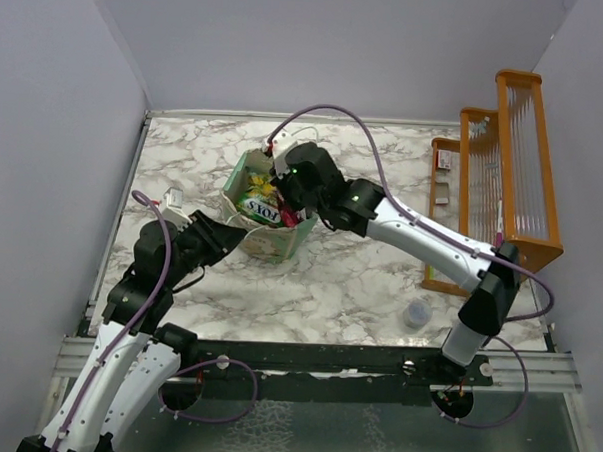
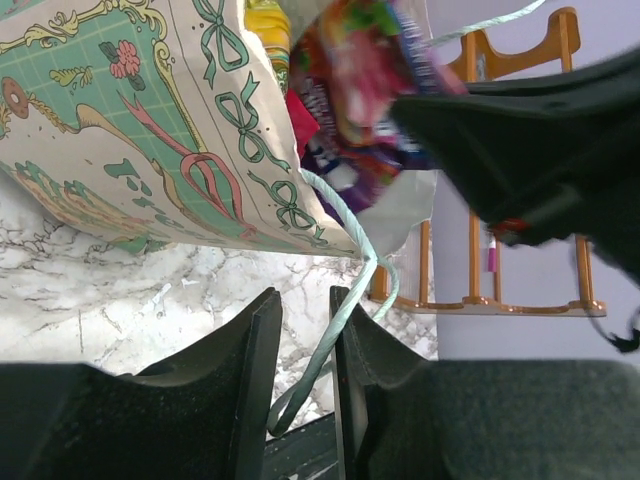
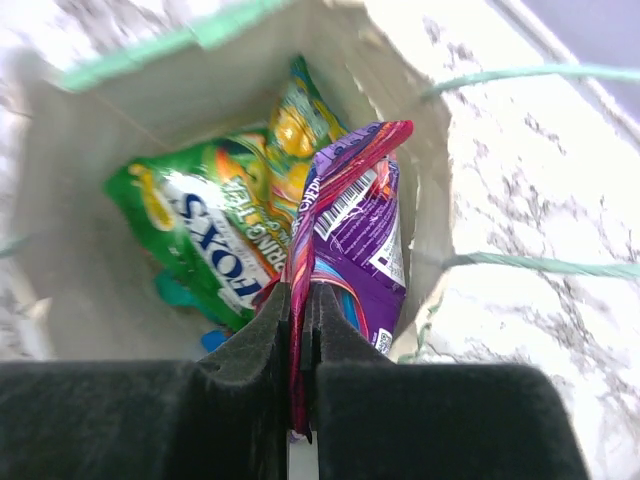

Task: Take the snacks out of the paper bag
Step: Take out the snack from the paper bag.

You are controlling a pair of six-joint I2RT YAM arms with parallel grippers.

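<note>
The marble by the orange rack's far end (image 1: 404, 148) is bare, so I will raise my right gripper, carry it toward that end of the rack, then lower and release the purple-pink packet.
The mint-green paper bag (image 1: 271, 243) stands mid-table with its mouth open upward. My right gripper (image 3: 303, 300) hangs over that mouth, shut on the edge of a purple-pink snack packet (image 3: 365, 230) that sticks up out of the bag. Below it inside lie a green packet (image 3: 215, 225), a yellow one (image 3: 300, 130) and a teal one (image 3: 175, 290). My left gripper (image 2: 305, 310) sits high at the bag's left side. Its jaws stand narrowly apart, and the bag's mint string handle (image 2: 345, 310) runs loosely between them against the right finger.
An orange wire rack (image 1: 509, 165) stands along the table's right edge. A small grey round cap (image 1: 416, 313) lies on the marble near the right arm's base. White walls close the table on the left, back and right.
</note>
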